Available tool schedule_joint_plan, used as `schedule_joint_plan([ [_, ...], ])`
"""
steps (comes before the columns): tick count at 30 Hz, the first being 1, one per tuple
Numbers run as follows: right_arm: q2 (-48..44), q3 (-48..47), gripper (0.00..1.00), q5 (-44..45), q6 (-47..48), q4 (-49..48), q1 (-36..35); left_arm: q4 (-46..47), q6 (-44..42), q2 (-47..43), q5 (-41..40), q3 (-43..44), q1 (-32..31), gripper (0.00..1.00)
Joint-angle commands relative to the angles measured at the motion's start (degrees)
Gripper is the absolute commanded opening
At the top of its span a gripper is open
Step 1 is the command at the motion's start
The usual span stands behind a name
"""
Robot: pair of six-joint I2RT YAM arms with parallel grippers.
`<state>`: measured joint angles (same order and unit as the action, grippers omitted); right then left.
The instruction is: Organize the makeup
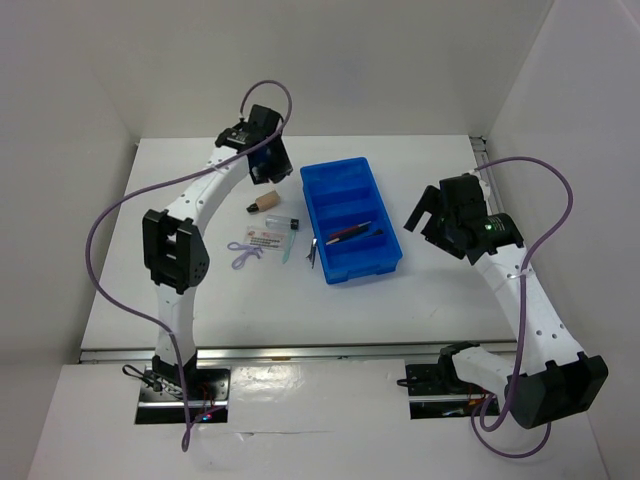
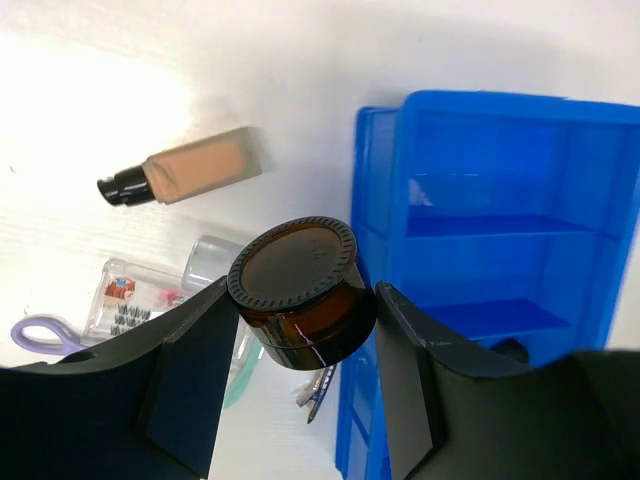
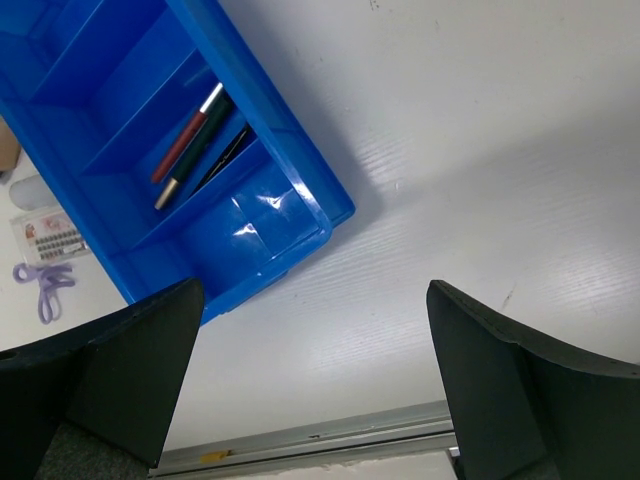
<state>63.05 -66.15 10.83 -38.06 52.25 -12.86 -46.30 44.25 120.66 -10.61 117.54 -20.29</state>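
I will move my left gripper to the right in the top view, over the tray's far section (image 2: 498, 170), and go down to let go of the amber jar (image 2: 300, 285), because that section is empty.
My left gripper (image 2: 305, 292) is shut on a round amber jar (image 2: 300, 285) with a dark ribbed lid, held above the table just left of the blue tray (image 2: 500, 110). In the top view this gripper (image 1: 265, 162) hangs over the table's far side. Below it lie the tan bottle with a black cap (image 2: 195, 170), a clear vial (image 2: 208, 262), a white red-printed packet (image 2: 130, 298) and a lilac loop (image 2: 40, 335). Thin dark pencils (image 3: 190, 140) rest in one tray compartment. My right gripper (image 3: 315, 290) is open over bare table, right of the tray (image 1: 392, 262).
A metal hair clip (image 2: 318, 385) lies against the tray's left wall, with a mint-green piece (image 2: 240, 365) beside it. White walls enclose the table on the back and sides. A metal rail (image 3: 330, 435) runs along the near edge.
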Motion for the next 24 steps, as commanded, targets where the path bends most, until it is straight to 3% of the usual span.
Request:
schedule_joint_plan([
  [1, -0.64, -0.47, 1.0, -0.46, 0.27, -1.54, 0.29, 0.25, -3.2, -2.18, 0.49, 2.6, -0.44, 0.42],
  [6, -1.78, -0.47, 1.0, -0.46, -0.26, -1.54, 0.29, 0.86, -4.26, -0.52, 3.14, 7.09, -1.5, 0.42],
  [13, -2.31, -1.09, 1.0, 0.07, -0.26, 0.13, 0.29, 8.5, -5.93, 1.33, 7.26, 9.11, -4.84, 0.42],
  [24, -2.31, -2.32, 1.0, 1.12, -0.78, 3.2, 0.29, 18.61, -5.93, 13.19, 14.12, 15.53, -6.69, 0.4],
])
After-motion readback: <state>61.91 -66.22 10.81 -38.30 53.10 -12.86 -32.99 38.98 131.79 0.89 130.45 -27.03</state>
